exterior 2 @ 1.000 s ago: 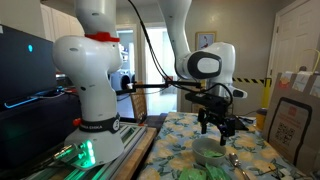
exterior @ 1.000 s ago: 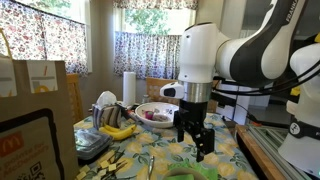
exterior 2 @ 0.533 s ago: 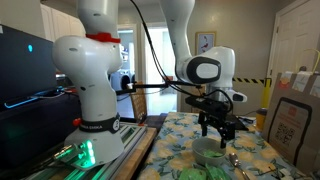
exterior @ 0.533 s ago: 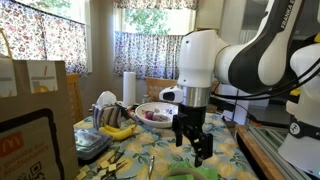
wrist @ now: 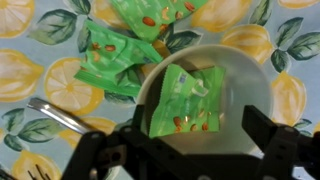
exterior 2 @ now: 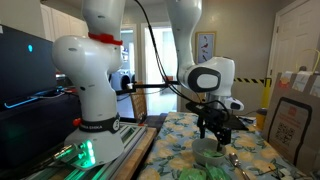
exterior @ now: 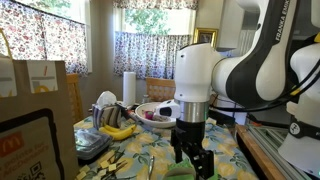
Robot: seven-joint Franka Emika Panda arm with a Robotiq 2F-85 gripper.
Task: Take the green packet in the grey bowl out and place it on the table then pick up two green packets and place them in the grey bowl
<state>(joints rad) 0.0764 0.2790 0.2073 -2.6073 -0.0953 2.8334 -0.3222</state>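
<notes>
I will next lower my gripper inside the bowl's rim and close it, since the packet's lower part (wrist: 190, 119) is below it in the bowl, an open finger on either side.
In the wrist view the grey bowl (wrist: 240, 75) lies right below me, with one bright green packet (wrist: 185, 100) lying flat inside it. Two more green packets lie on the lemon-print table just outside the rim, one (wrist: 110, 60) touching the bowl's edge and another (wrist: 150, 12) at the top edge. My gripper (wrist: 185, 145) hangs open over the bowl, its fingers (wrist: 275, 140) on either side of the packet and holding nothing. In both exterior views the gripper (exterior: 193, 160) (exterior 2: 212, 135) points straight down, just above the bowl (exterior 2: 210, 152).
A metal utensil (wrist: 50, 115) lies left of the bowl. A whitish bowl (exterior: 155, 113), bananas (exterior: 118, 130) and a paper towel roll (exterior: 128, 87) stand further back. A paper bag stands at the table's edge.
The arm has come down and moved a little toward the bowl. The jaws have stayed open and nothing has been picked up.
</notes>
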